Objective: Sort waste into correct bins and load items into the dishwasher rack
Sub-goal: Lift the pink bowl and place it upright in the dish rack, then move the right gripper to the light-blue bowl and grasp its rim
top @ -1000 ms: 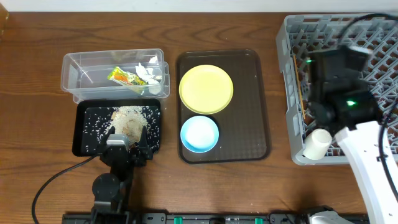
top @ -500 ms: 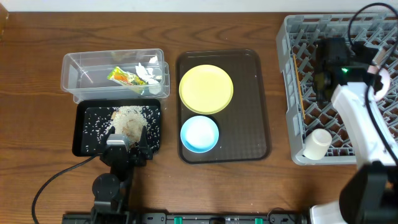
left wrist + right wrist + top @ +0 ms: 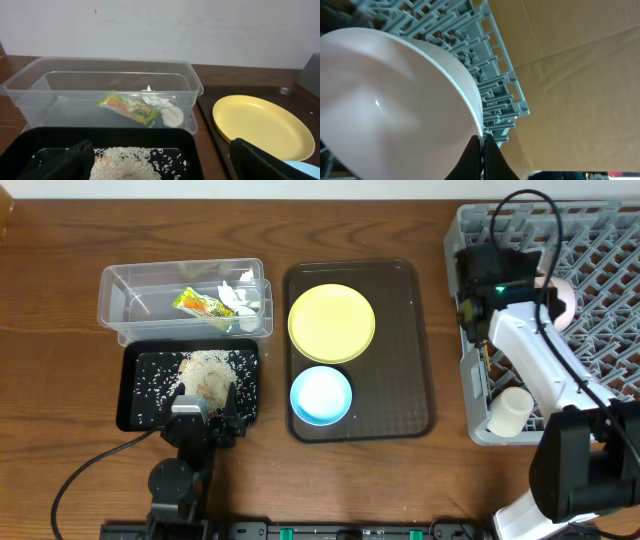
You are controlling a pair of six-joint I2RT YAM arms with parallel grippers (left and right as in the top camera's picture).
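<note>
My right gripper shifts toward the rack's edge by the brown serving tray next, then releases the pink bowl, since it already hangs over the rack.
My right gripper is shut on the rim of the pink bowl and holds it tilted over the grey dishwasher rack. In the right wrist view the fingertips pinch the bowl above the rack. My left gripper is open and empty at the near edge of the black tray, which holds rice. The clear tub holds the snack wrapper and paper scraps. The yellow plate and blue bowl lie apart. I cannot make out the chopsticks.
The plate and blue bowl sit on a dark brown serving tray between the bins and the rack. A white cup-like thing lies in the rack's near left corner. The left wrist view shows the tub, wrapper, rice and plate.
My right arm has come down and turned over the rack's far left part, and the pink bowl now shows in its gripper. The left arm has not moved.
</note>
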